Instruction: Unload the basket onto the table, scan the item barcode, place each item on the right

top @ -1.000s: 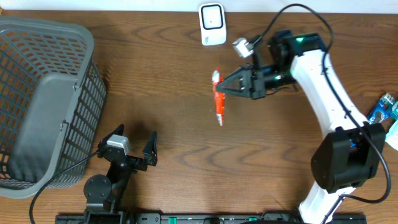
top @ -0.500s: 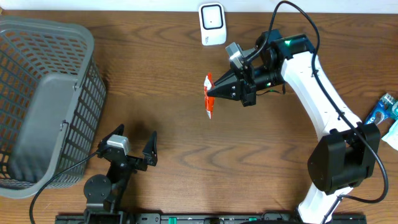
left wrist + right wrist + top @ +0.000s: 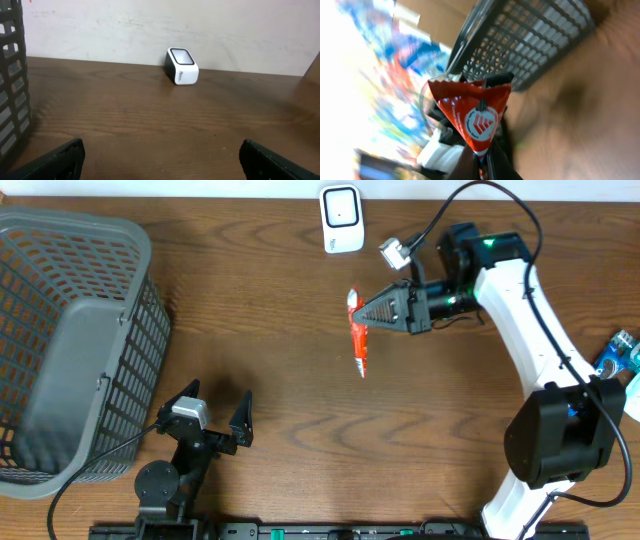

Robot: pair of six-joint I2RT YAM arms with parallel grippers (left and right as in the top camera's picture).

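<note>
The robot should move its right gripper outward, turning it toward the wall, until it is close to the scanner's near side. It should then let go of the packet [image 3: 357,333], which still hangs short of there.
The item is a red and white snack packet [image 3: 357,333], held in the air over the table by my right gripper [image 3: 368,313], which is shut on its upper end. In the right wrist view the packet [image 3: 472,115] fans out from between the pinched fingers, its round white logo facing the camera. The white barcode scanner [image 3: 341,219] stands at the far edge of the table, behind the packet, and also shows as the scanner [image 3: 182,66] in the left wrist view. My left gripper [image 3: 217,420] rests open near the front edge, with nothing between its fingertips [image 3: 55,160].
A grey mesh basket [image 3: 70,350] fills the left side of the table. A few blue and white packaged items [image 3: 618,360] lie at the right edge. Bare wood lies between the scanner and my left gripper.
My right gripper swung left with the packet, then back right. It now holds the packet slightly right of where it was a second ago. The left arm has stayed still.
</note>
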